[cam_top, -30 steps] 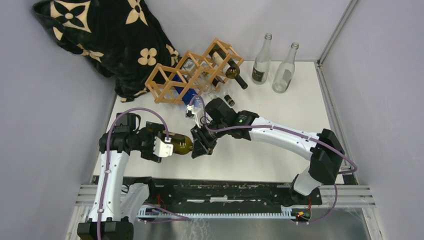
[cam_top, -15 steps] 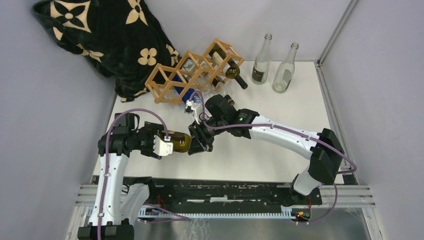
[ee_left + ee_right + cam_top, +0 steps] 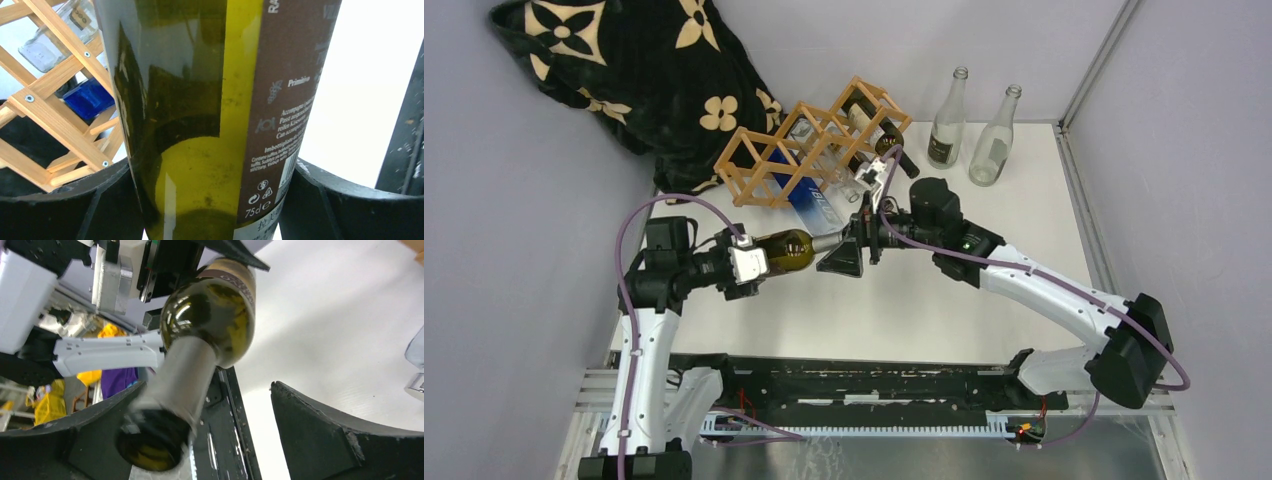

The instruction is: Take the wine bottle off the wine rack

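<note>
The bottle's silver foil neck (image 3: 827, 242) (image 3: 184, 375) is nearer one finger, so I should next move my right gripper to the left in the top view to center the neck, and then close.
The wine bottle (image 3: 786, 250) is olive green with a brown label and a silver foil neck. It hangs level above the table, in front of the wine rack (image 3: 809, 150), a light wooden lattice. My left gripper (image 3: 756, 262) is shut on the bottle's lower body. In the left wrist view the bottle (image 3: 200, 125) fills the gap between both black fingers (image 3: 60, 210). My right gripper (image 3: 842, 257) stands open at the neck's end. In the right wrist view the bottle's mouth (image 3: 155, 440) sits by the left finger (image 3: 65, 450), with a wide gap to the other finger.
A dark bottle (image 3: 889, 145) and a blue bottle (image 3: 816, 205) lie in the rack. Two clear bottles (image 3: 947, 120) (image 3: 994, 125) stand at the back right. A black flowered blanket (image 3: 624, 70) is heaped at the back left, against the rack.
My left gripper closed on the bottle's body and my right gripper let go of the neck and opened. The bottle swung slightly toward the rack; the right arm drew back to the right.
</note>
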You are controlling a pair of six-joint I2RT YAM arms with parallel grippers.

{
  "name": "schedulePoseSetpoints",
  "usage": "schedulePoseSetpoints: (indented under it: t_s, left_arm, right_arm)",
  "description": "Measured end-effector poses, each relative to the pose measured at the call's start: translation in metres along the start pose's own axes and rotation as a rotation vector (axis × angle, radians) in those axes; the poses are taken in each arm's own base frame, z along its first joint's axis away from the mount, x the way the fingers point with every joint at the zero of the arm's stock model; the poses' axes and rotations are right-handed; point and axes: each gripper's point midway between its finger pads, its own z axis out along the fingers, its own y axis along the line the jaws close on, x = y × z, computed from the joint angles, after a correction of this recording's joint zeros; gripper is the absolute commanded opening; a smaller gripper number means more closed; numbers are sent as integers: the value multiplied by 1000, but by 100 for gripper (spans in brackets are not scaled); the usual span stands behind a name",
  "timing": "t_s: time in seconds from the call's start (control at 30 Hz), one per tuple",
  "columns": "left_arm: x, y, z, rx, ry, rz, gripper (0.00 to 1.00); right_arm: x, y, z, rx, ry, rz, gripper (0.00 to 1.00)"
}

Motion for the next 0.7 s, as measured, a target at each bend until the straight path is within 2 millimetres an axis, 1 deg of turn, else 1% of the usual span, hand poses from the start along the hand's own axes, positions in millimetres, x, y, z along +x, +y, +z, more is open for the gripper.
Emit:
schedulePoseSetpoints:
  t_s: [0.17,0.27,0.5,0.6,0.7]
  left_arm:
    - [-19,5,1,-1,-80,-144,2]
    - [-30,4,1,5,-132,-228,2]
    - [-50,-3,2,60,-223,-415,2]
    - [-55,-4,2,80,-243,-469,2]
    - [-57,-6,3,97,-253,-508,2]
  right_arm:
    - [-19,-6,-12,9,-121,26,98]
    - [-31,-2,-14,2,-189,23,98]
    - [-73,11,-19,0,-389,-23,98]
    - [-83,21,-15,-1,-438,-41,98]
    - [-96,35,-2,-17,-470,-56,96]
